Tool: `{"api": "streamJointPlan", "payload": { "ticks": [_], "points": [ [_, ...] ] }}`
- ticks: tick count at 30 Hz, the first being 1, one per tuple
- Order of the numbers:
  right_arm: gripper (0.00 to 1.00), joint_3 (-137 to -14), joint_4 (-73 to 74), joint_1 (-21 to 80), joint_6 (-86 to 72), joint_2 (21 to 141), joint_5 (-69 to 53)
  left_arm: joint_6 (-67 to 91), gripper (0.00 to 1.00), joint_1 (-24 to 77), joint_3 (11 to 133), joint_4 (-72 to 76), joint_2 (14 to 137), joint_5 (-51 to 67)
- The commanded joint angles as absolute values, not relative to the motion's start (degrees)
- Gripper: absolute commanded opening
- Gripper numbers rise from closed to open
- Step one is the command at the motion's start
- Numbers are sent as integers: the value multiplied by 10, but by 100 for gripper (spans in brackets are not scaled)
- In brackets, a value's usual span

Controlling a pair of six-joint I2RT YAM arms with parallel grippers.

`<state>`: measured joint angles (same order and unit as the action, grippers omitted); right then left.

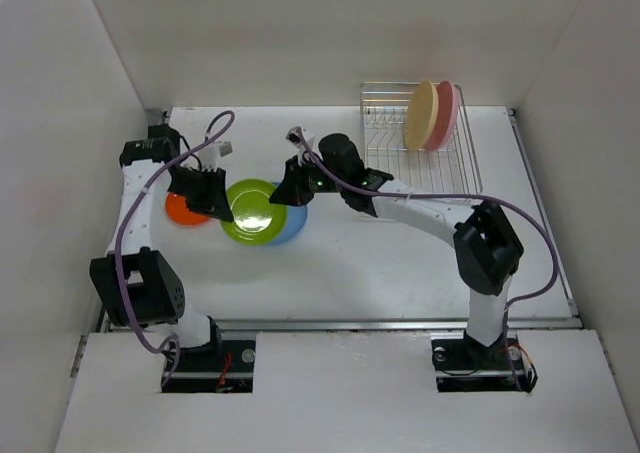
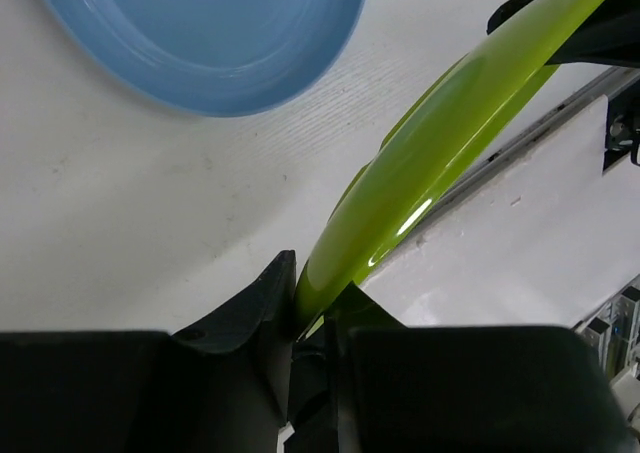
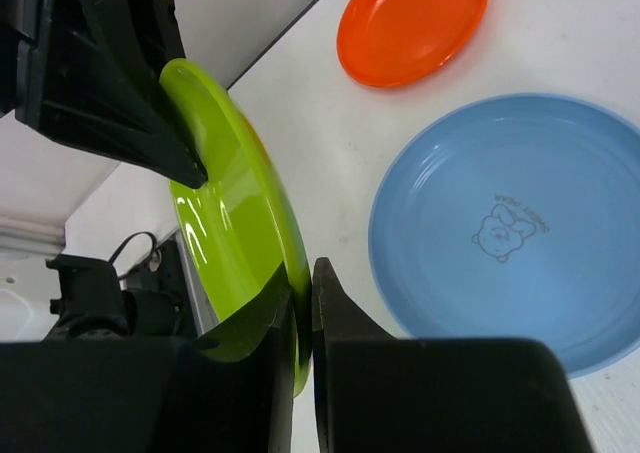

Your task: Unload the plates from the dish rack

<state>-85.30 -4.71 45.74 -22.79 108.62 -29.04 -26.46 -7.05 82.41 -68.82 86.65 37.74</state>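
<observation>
The left gripper carries the green plate [image 1: 250, 210] over next, then lowers and releases it. The empty orange plate [image 1: 182, 211] lies below the gripper, to its left in the top view.
Both grippers are shut on the lime green plate [image 1: 250, 210], held above the table. My left gripper [image 1: 222, 211] pinches its left rim [image 2: 400, 193]; my right gripper [image 1: 283, 195] pinches its right rim [image 3: 240, 223]. The blue plate [image 1: 293, 223] lies flat on the table, partly under the green one, and shows in the left wrist view [image 2: 210, 33] and the right wrist view [image 3: 510, 233]. The orange plate [image 1: 180, 210] lies flat at the left, also in the right wrist view [image 3: 412, 23]. The pale yellow plate [image 1: 420, 115] and pink plate [image 1: 445, 113] stand upright in the wire dish rack [image 1: 400, 148] at the back right.
White walls enclose the table on the left, back and right. A metal rail [image 1: 340, 323] runs along the table's near edge. Purple cables [image 1: 200, 145] loop over both arms.
</observation>
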Motion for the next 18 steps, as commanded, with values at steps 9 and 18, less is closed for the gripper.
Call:
{"api": "streamJointPlan", "payload": {
  "ticks": [9,18],
  "points": [
    [64,-919,-34,470,-257,1102,-194,-179,0,-158,884,-676,903,328],
    [75,-914,3,447,-282,1080,-118,-44,0,-304,941,-589,1026,352]
  ]
}}
